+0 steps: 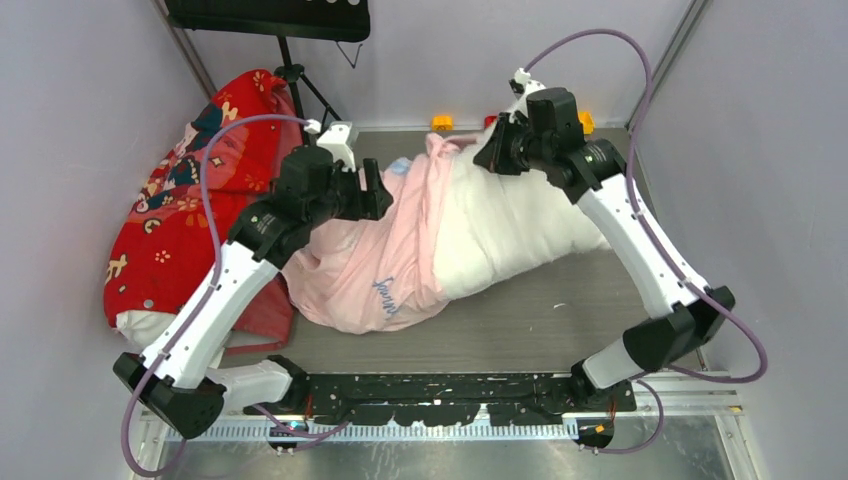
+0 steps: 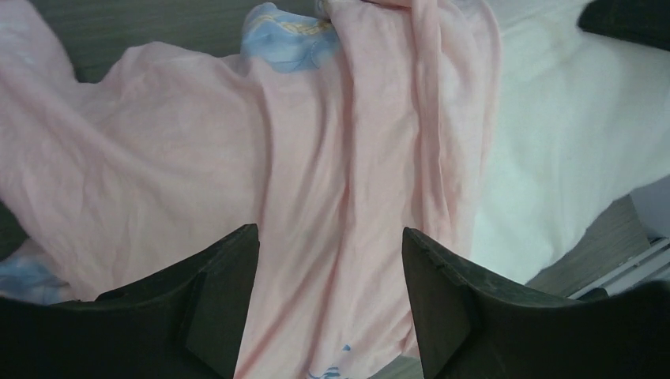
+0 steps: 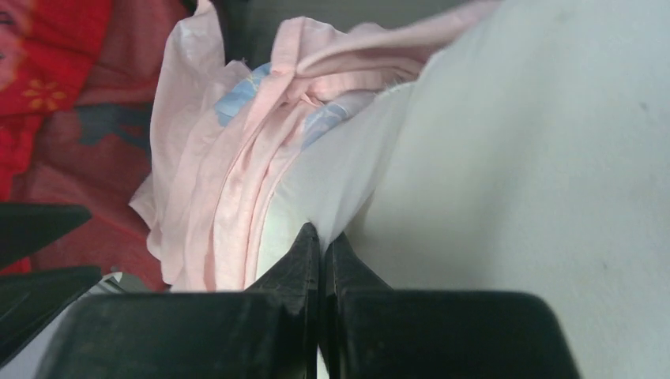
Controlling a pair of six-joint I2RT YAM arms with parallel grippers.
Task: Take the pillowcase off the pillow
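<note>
I will bring my right gripper's pinch back and to the right in the top view, over the pillow's bare half to release, because the pillowcase covers the rest.
The pale pink pillowcase with blue lettering is bunched over the left half of the plump white pillow, whose bare right half is held up off the grey table. My left gripper is open just above the pink fabric, with nothing between its fingers. My right gripper is at the pillow's far top edge, shut on a pinch of the white pillow cloth. The bunched pink hem lies just left of it.
A second pillow in a red cartoon-patterned case leans against the left wall. A black stand is at the back left. Orange and red small items sit at the far table edge. Walls close in on both sides.
</note>
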